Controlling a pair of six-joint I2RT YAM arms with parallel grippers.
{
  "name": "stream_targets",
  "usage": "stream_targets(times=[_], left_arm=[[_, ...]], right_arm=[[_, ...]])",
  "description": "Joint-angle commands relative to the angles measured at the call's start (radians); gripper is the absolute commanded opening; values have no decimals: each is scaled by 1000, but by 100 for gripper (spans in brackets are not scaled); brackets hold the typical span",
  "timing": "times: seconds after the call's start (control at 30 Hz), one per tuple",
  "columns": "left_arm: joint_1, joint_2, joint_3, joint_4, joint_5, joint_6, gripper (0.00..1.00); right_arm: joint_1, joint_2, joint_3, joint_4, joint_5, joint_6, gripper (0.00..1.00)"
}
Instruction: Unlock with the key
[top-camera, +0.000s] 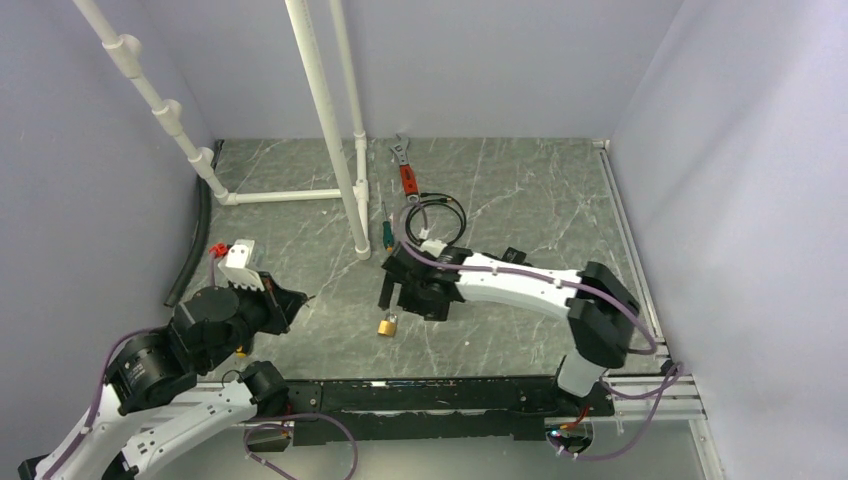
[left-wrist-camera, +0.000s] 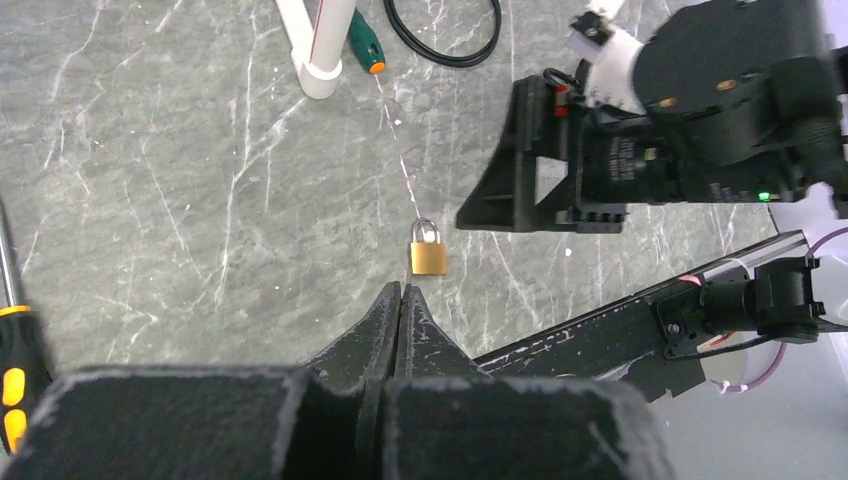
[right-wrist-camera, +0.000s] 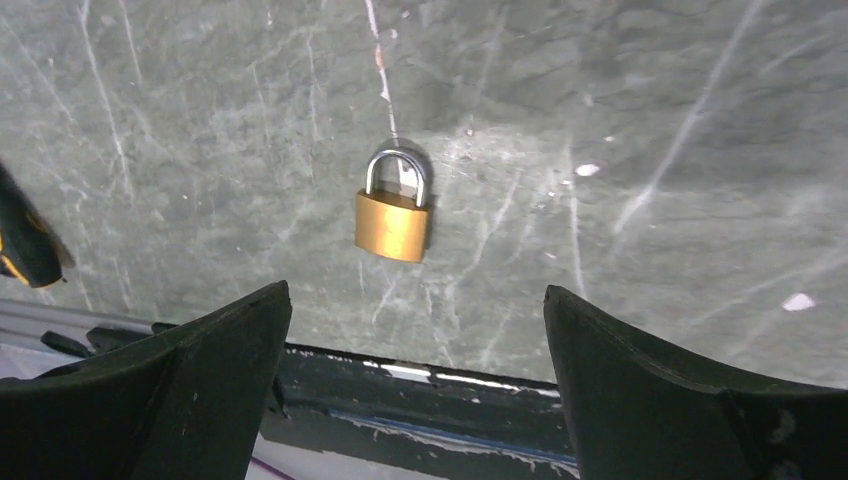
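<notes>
I will next move my right gripper down and to the left in the top view, with its fingers on both sides of the padlock's brass body (top-camera: 387, 328) (right-wrist-camera: 391, 226), because both sides of the body are clear.
A small brass padlock (top-camera: 389, 325) with a silver shackle lies flat on the grey marble-look table (top-camera: 520, 200). It also shows in the left wrist view (left-wrist-camera: 428, 256) and the right wrist view (right-wrist-camera: 393, 224). The key shows as a thin sliver at my left gripper's fingertips. My right gripper (top-camera: 408, 300) hangs over the padlock, open and empty, with its jaws wide apart (right-wrist-camera: 416, 290). My left gripper (top-camera: 305, 297) is to the left of the padlock, pointing at it, with its fingers pressed together (left-wrist-camera: 400, 287). A thin key sticks out from between them.
A green-handled screwdriver (top-camera: 385, 232), a coiled black cable (top-camera: 435, 218) and a red-handled wrench (top-camera: 405, 165) lie behind the right gripper. A white pipe frame (top-camera: 340, 150) stands at the back left. A black rail (top-camera: 430, 395) runs along the near edge. A yellow-and-black screwdriver (left-wrist-camera: 10, 370) lies at the left.
</notes>
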Motion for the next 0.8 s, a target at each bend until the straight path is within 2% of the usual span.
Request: stream_targets(times=[0.0,0.37,0.77], left_arm=[[-4,-15,2,1,-15,-5,0],[-3,-22,-6,14,4,1,0],[-4,-31,-10,19,16,4,0]], right_arm=[[26,107,125,-21,34,53,98],[88,320,282,-106,88,76,88],[93,423,335,-154,120,51,76]])
